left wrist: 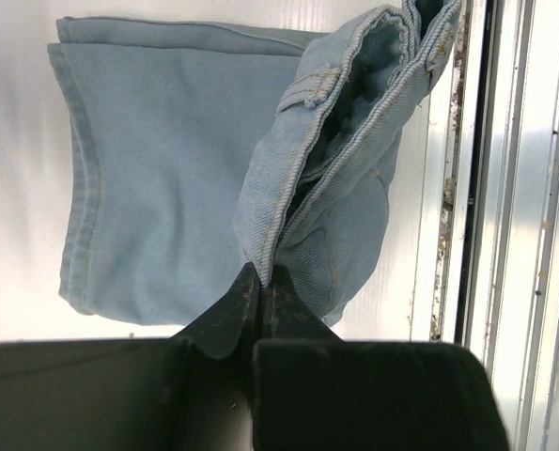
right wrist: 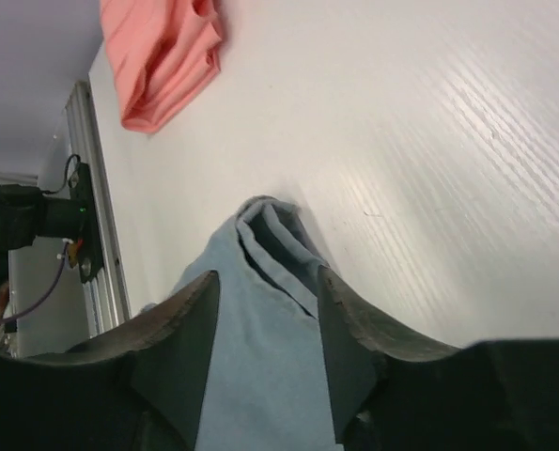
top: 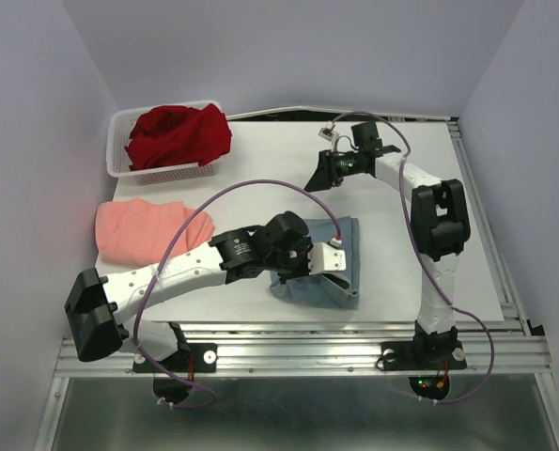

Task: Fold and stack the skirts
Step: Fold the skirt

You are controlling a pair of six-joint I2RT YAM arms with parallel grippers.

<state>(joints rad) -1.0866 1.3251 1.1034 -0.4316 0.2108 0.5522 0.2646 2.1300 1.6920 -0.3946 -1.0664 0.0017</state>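
Observation:
I should next carry the waistband pinched in my left gripper outward over the flat layer and let it go at the blue skirt's far edge (top: 318, 225) (left wrist: 80, 202), because the fold stops short.
The dusty blue-grey skirt (top: 309, 289) lies partly folded near the table's front edge. My left gripper (top: 333, 261) is shut on a raised fold of it; the left wrist view shows the gripper (left wrist: 260, 272) pinching the skirt's (left wrist: 166, 169) waistband. My right gripper (top: 317, 177) is open and empty above the table, farther back. In the right wrist view the skirt (right wrist: 260, 376) shows beyond the spread gripper (right wrist: 265, 274). The salmon-pink skirt (top: 147, 230) lies folded at the left and shows in the right wrist view (right wrist: 162, 56). The dark red skirt (top: 180, 133) is bunched in the basket.
The white mesh basket (top: 117, 122) stands at the back left corner. The metal rail (left wrist: 504, 188) of the table's front edge runs close beside the blue skirt. White walls enclose the left, back and right.

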